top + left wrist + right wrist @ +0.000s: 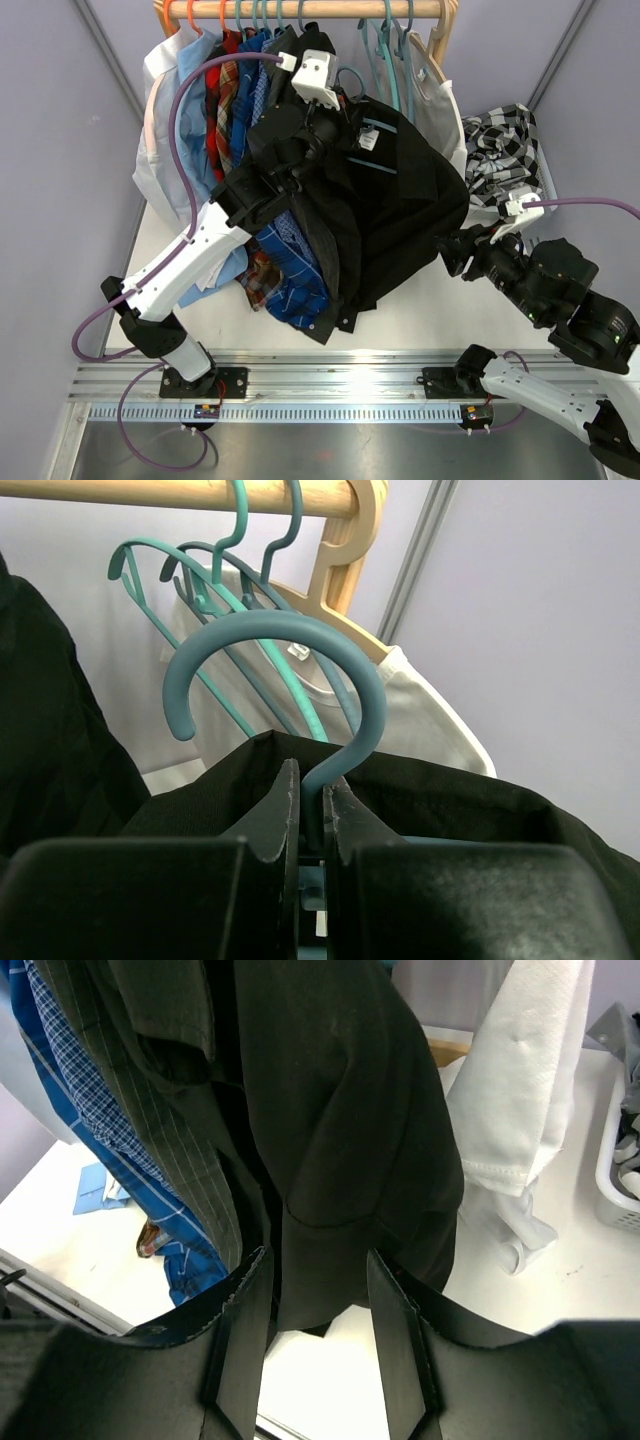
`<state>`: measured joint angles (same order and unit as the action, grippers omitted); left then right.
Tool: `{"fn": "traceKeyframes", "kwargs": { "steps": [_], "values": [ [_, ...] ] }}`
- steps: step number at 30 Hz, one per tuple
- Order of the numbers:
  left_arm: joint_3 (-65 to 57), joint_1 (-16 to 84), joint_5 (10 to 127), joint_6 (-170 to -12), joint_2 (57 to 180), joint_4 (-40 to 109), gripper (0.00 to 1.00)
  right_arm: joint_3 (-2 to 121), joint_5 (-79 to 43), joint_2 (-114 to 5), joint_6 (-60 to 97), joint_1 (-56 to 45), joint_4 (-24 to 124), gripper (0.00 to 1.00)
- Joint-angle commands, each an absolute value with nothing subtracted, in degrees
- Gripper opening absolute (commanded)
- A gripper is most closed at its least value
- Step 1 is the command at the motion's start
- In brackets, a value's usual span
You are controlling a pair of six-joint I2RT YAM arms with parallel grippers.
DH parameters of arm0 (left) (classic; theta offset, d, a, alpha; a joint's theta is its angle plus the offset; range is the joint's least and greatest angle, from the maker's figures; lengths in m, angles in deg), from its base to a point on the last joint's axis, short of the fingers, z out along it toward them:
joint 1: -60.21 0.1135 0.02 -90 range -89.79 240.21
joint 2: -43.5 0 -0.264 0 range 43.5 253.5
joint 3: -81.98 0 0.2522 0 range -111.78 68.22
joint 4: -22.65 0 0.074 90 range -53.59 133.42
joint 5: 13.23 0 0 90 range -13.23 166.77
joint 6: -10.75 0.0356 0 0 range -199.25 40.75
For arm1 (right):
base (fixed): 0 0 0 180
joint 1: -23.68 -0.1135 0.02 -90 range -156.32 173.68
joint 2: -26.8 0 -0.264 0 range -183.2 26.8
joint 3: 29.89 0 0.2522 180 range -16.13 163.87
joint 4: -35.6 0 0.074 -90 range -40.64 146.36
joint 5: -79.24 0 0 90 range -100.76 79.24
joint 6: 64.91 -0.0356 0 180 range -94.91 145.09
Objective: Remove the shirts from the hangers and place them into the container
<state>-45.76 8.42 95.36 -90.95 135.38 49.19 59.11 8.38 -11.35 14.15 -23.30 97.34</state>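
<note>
I will next move my right gripper a little toward the black shirt's edge nearest the container, and then I need to close it.
My left gripper is shut on the stem of a grey-blue hanger, whose hook hangs free below the wooden rod. A black shirt is draped on that hanger. In the top view the left gripper is high near the rod. My right gripper is open at the shirt's lower right edge. The black shirt's hem hangs between the spread fingers without being pinched. The white container at the right holds a black-and-white check shirt.
More shirts hang on the rod's left half: white, red plaid, blue check. Empty teal hangers and a grey-blue hanger with a white shirt hang on the right. A blue check shirt trails onto the table.
</note>
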Motion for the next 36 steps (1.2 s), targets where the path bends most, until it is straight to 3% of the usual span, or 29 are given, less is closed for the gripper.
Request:
{"fn": "traceKeyframes", "kwargs": {
  "steps": [1,11,13,16,17,28,36],
  "values": [
    [-46.6,8.7,93.7,-93.1,133.4,42.5,0.00,58.2,6.6,-10.3,15.0,-23.3,91.2,0.49],
    [-40.9,8.6,87.4,-99.9,128.9,40.7,0.00,53.0,10.9,-10.8,17.7,-23.4,87.2,0.48],
    [-40.7,8.5,87.2,-100.0,128.5,40.8,0.00,51.6,11.4,-10.8,18.0,-23.4,85.7,0.39],
    [-41.0,8.6,87.5,-99.4,128.6,41.0,0.00,50.8,12.7,-10.4,17.9,-23.4,84.5,0.05],
    [-41.0,8.5,88.2,-99.2,128.5,41.1,0.00,50.9,12.9,-10.3,17.8,-23.4,84.6,0.00],
    [-38.2,8.6,95.0,-92.3,127.0,42.8,0.00,59.6,26.0,-1.7,18.1,-23.4,91.9,0.00],
    [-36.5,8.7,96.5,-90.8,126.1,42.0,0.00,60.9,51.1,5.1,18.2,-23.4,87.9,0.00]
  ]
}}
